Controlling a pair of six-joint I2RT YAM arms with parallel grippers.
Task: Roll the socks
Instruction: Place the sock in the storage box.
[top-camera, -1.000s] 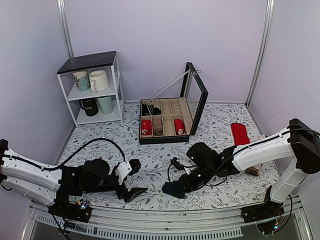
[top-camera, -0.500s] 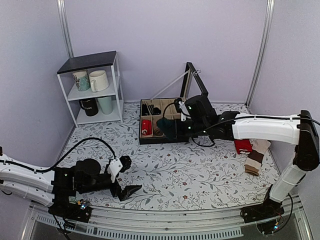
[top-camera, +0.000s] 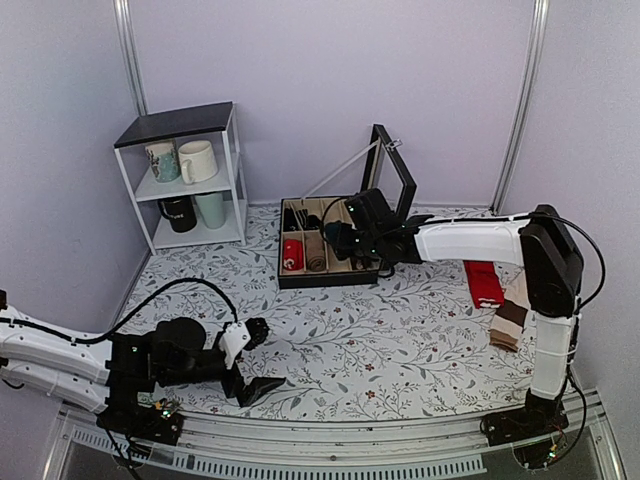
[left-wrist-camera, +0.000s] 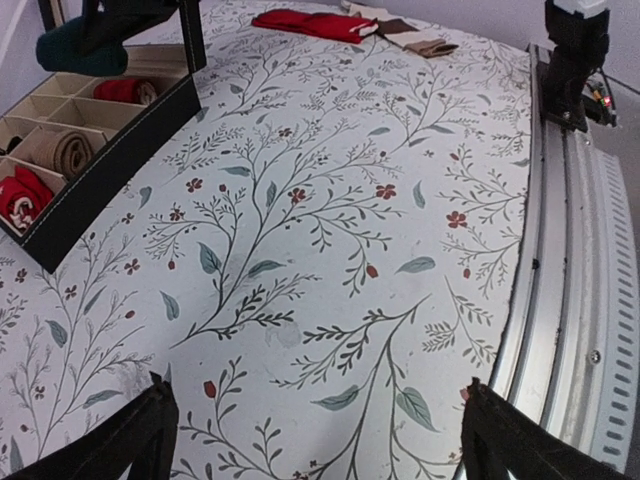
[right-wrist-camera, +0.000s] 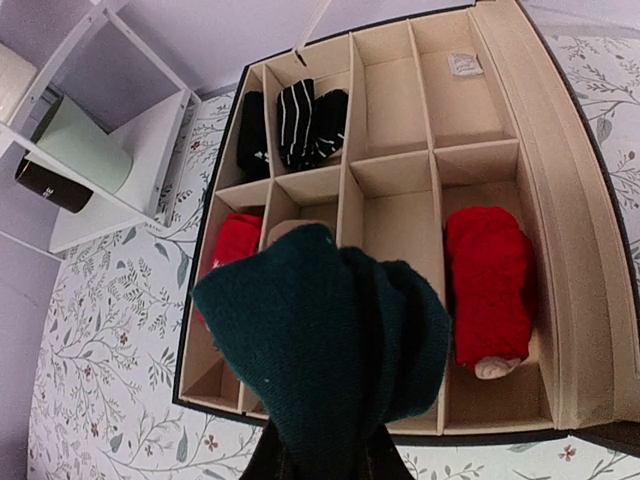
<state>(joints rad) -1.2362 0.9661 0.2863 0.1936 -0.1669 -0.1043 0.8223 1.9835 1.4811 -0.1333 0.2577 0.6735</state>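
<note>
My right gripper is holding the socks. It should next lower them into the organiser box's empty front section (top-camera: 339, 266) (right-wrist-camera: 402, 238) between the beige roll and the red one and release them.
The dark teal-green socks (right-wrist-camera: 325, 345) are a compact thick roll held in my right gripper (right-wrist-camera: 325, 460), which is shut on them; its fingers are mostly hidden under the fabric. In the top view the right gripper (top-camera: 338, 238) holds the roll (top-camera: 334, 246) above the front middle compartments of the open black organiser box (top-camera: 300, 281). The roll also shows far off in the left wrist view (left-wrist-camera: 80, 50). My left gripper (top-camera: 262, 388) is open and empty, low over the table near the front edge, with both fingertips (left-wrist-camera: 150, 430) at the frame's lower corners.
The box (right-wrist-camera: 590, 250) holds red rolls (right-wrist-camera: 490, 280), a beige roll (top-camera: 316, 253) and black socks (right-wrist-camera: 295, 120). Flat red socks (top-camera: 483, 280) and beige-and-brown socks (top-camera: 511, 320) lie at the right. A white shelf (top-camera: 190, 180) with mugs stands back left. A metal rail (left-wrist-camera: 580, 300) borders the front.
My right arm carried the teal roll from the table's front centre up to the box and now holds it over the compartments. The left arm shifted slightly.
</note>
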